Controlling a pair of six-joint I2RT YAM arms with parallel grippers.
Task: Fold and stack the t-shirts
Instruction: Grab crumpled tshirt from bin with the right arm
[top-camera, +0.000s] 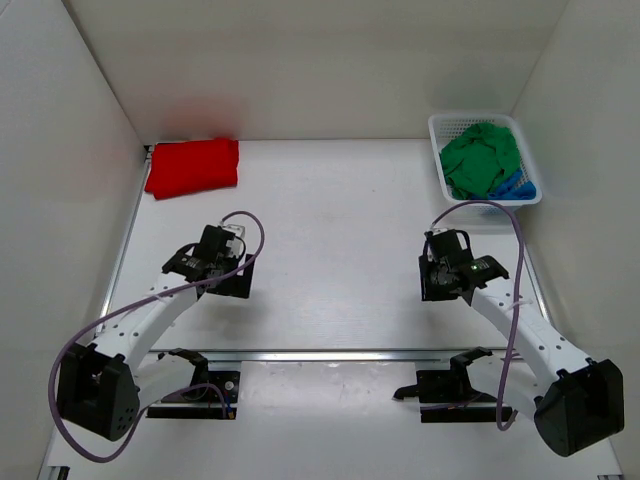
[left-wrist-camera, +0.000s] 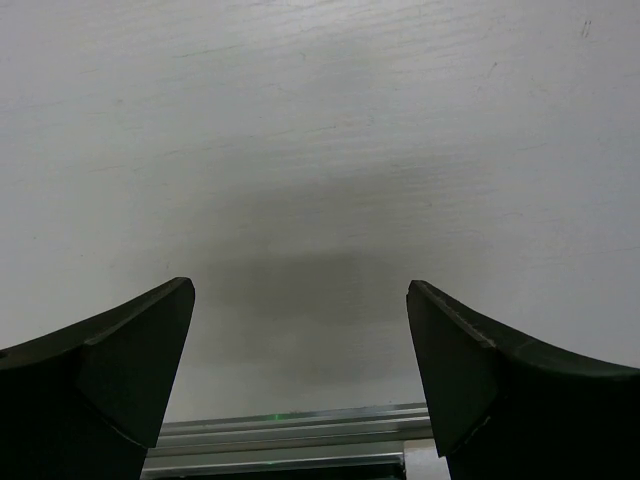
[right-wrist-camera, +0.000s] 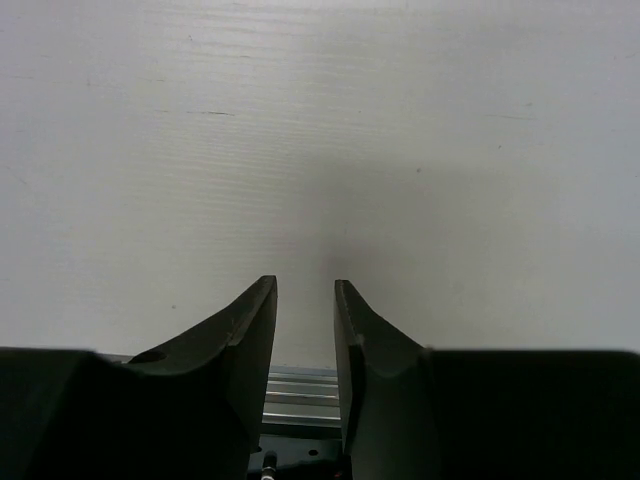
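Note:
I will bring my right gripper outward to the mesh basket and down onto the green t-shirt's (top-camera: 491, 143) near part to close, because that shirt is on top of the blue one.
A folded red t-shirt (top-camera: 193, 166) lies at the far left of the table. A crumpled bright green t-shirt (top-camera: 480, 160) fills the white mesh basket (top-camera: 436, 124) at the far right, with a bit of the blue t-shirt (top-camera: 521, 187) showing under it at the basket's near right corner. My left gripper (top-camera: 230, 284) (left-wrist-camera: 300, 285) hovers over bare table at near left, open wide and empty. My right gripper (top-camera: 440, 287) (right-wrist-camera: 305, 282) hovers over bare table at near right, its jaws almost together with a narrow gap and nothing between them.
White walls enclose the table on the left, back and right. A metal rail (top-camera: 330, 354) runs across the table's near edge in front of the arm bases; it also shows in the left wrist view (left-wrist-camera: 290, 425).

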